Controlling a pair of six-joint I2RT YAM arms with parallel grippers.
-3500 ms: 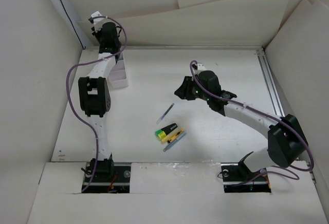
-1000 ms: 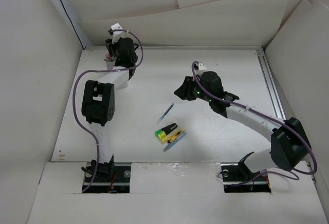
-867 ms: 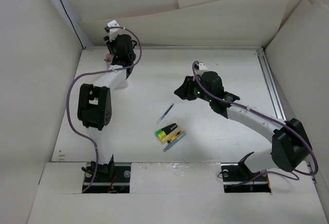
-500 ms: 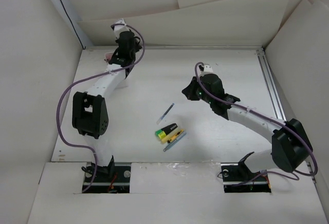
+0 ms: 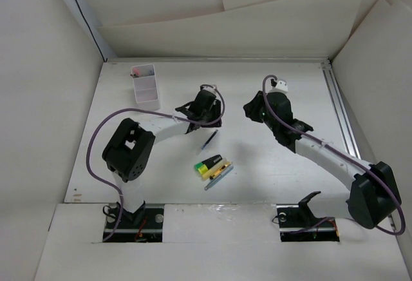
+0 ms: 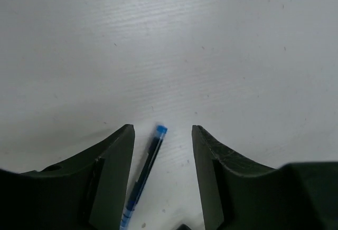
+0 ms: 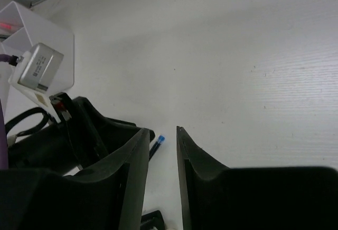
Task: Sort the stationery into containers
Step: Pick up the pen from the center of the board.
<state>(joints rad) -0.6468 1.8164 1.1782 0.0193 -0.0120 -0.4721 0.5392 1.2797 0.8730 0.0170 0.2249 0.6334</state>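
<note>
My left gripper will next move down and ease back to close around the blue pen's far end (image 5: 214, 134) (image 6: 153, 148), which is below it, between the two open fingers.
A thin blue pen (image 5: 207, 141) lies on the table, and my left gripper (image 5: 208, 122) hangs open over its far end. In the left wrist view the blue pen (image 6: 141, 177) sits on the table between the two fingers, closer to the left finger (image 6: 113, 172), not gripped. Just in front of it lie yellow-green highlighters (image 5: 212, 164) and a grey-blue pen (image 5: 219, 177). The white container (image 5: 146, 86) stands at the back left with something red in its far compartment. My right gripper (image 5: 252, 109) hovers to the right of the left one, open and empty, its jaws a narrow gap apart.
The right wrist view shows the left gripper's black body (image 7: 79, 135) close on its left, the pen's blue tip (image 7: 160, 139) and the container's corner (image 7: 31, 29). A metal rail (image 5: 339, 110) runs along the table's right side. White walls enclose the table.
My left arm has swung from the container at the back left to the table's middle, over the blue pen. The container now stands uncovered. My right gripper has shifted slightly back and right.
</note>
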